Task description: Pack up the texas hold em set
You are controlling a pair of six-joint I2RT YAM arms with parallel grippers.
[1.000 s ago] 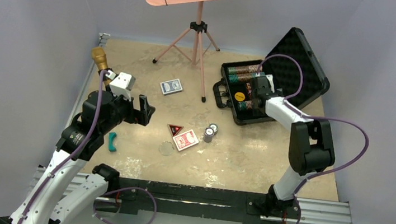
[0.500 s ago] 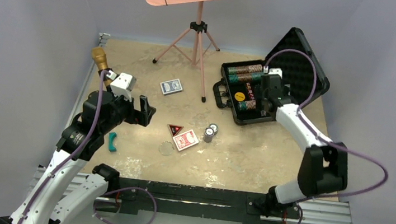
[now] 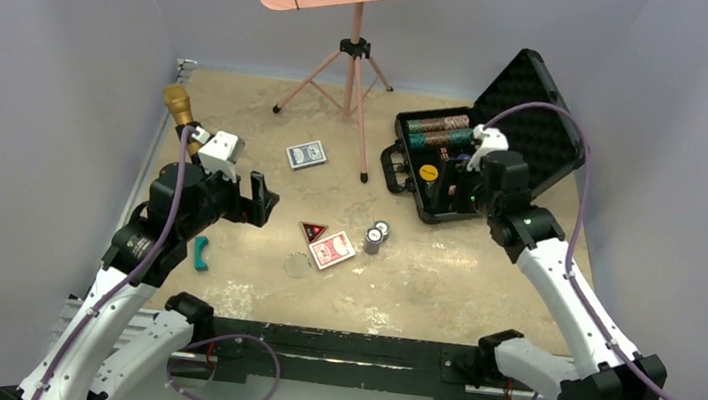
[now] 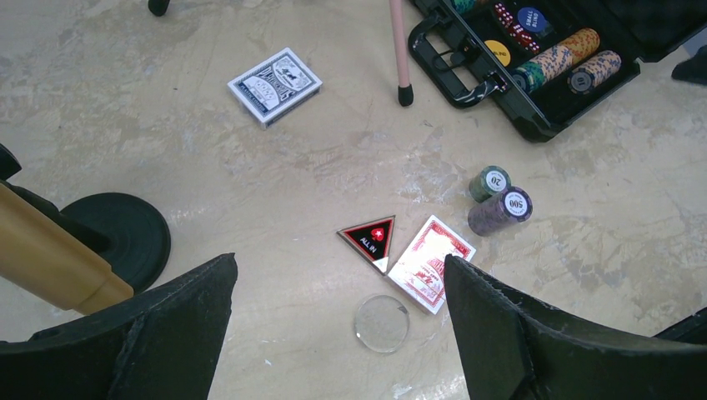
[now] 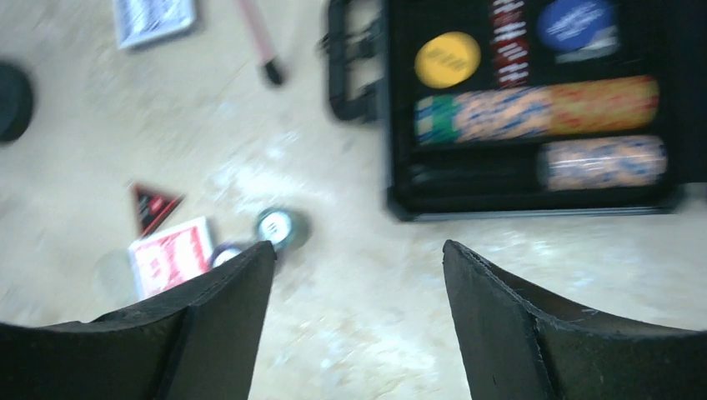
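I should move my right gripper back from the near edge of the case and lower it around the purple stack beside the red deck.
The black case (image 3: 402, 180) lies open at the back right, lid (image 3: 533, 110) up, with rows of striped chips (image 3: 439, 126) inside. Two loose chip stacks (image 3: 375, 236), the red deck (image 3: 331, 250) and the triangular button (image 3: 313, 231) lie mid-table. The blue deck (image 3: 306, 155) lies farther back. My right gripper (image 3: 452, 186) is open and empty, above the case's near edge. Its wrist view (image 5: 358, 246) shows the chip rows (image 5: 542, 112) and red deck (image 5: 167, 254). My left gripper (image 3: 254, 199) is open and empty. Its wrist view (image 4: 339, 262) shows it above the button (image 4: 369, 239) and red deck (image 4: 431, 262).
A pink music stand (image 3: 352, 49) stands at the back, one leg foot (image 3: 364, 176) between the blue deck and the case. A gold microphone (image 3: 180, 105) stands at the left edge. A teal piece (image 3: 200, 253) and a clear disc (image 3: 296, 266) lie near the front.
My right gripper has drawn back out of the case toward its near edge, and the right arm's elbow has swung out to the near right. The left arm has not moved.
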